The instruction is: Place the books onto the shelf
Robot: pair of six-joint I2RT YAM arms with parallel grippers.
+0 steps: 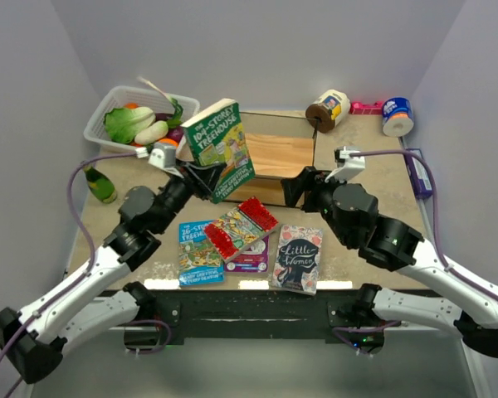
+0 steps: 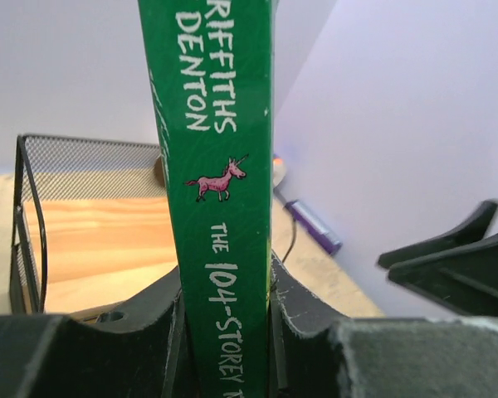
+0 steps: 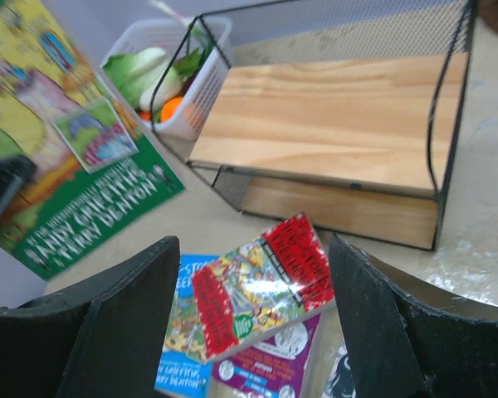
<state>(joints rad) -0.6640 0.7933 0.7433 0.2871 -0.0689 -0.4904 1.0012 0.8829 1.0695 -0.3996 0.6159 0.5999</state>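
The slanted book should next be turned square to the shelf (image 2: pixel 91 240) by my left gripper. It should then be carried outward to the board's end by the basket (image 2: pixel 62 240) and let go there.
My left gripper (image 1: pixel 201 178) (image 2: pixel 224 332) is shut on the green book (image 1: pixel 220 149) (image 2: pixel 220 207), gripping its lower spine and holding it upright, lifted at the left front of the shelf (image 1: pixel 278 153) (image 2: pixel 91 240). My right gripper (image 1: pixel 299 186) (image 3: pixel 253 307) is open and holds nothing, hovering above the red book (image 1: pixel 239 228) (image 3: pixel 257 286). That red book lies askew across the blue book (image 1: pixel 199 253) (image 3: pixel 183 332) and the purple book (image 1: pixel 251 259) (image 3: pixel 270 361). The grey "Little Women" book (image 1: pixel 297 259) lies flat to their right. No book stands on the wooden board of the shelf (image 3: pixel 332 124).
A white basket (image 1: pixel 108 104) (image 3: pixel 207 79) of vegetables stands at the back left, with a green bottle (image 1: pixel 100 184) in front of it. Behind the shelf to the right are a jar (image 1: pixel 328 109), a pink item (image 1: pixel 367 108) and a blue-white tub (image 1: pixel 397 116). A long purple box (image 1: pixel 419 174) (image 2: pixel 315 225) lies along the right edge.
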